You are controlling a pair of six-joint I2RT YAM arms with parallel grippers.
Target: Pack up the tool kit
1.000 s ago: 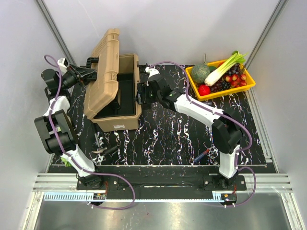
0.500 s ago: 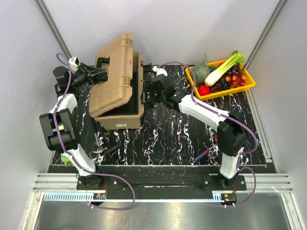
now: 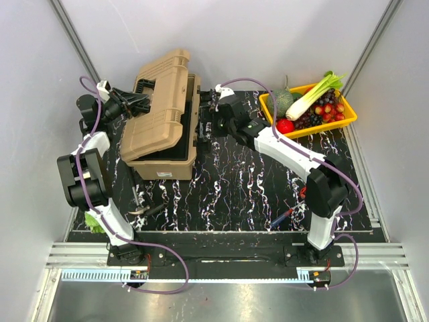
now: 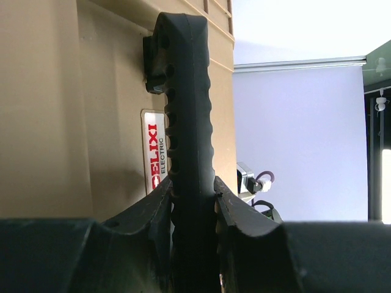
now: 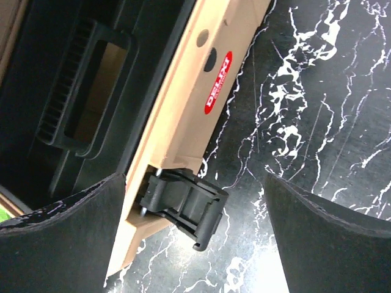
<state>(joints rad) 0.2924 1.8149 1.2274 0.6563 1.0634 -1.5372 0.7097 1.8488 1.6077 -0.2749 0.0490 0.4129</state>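
The toolbox's lid still partly covers the black tray, so my left gripper should first swing the lid by its black handle (image 4: 189, 122) to the left in the top view, then open.
The tan toolbox (image 3: 161, 168) stands at the back left of the mat, its ribbed lid (image 3: 161, 100) tilted partly down over the body. My left gripper (image 3: 134, 102) (image 4: 192, 189) is shut on the lid's black handle (image 4: 189, 122). My right gripper (image 3: 204, 126) (image 5: 194, 183) hangs open at the box's right side, its fingers astride a black latch (image 5: 183, 204) without touching it. The black inner tray (image 5: 79, 104) shows inside the box. Small hand tools (image 3: 141, 204) lie on the mat in front of the box. A screwdriver (image 3: 285, 216) lies by the right arm's base.
A yellow tray (image 3: 305, 131) of vegetables sits at the back right. The black marbled mat (image 3: 234, 181) covers the table between the arms. Grey walls close in on the left, back and right.
The lid has swung down from upright toward the box, with my left gripper following on the handle. My right gripper has drawn back a little to the right, still open beside the box.
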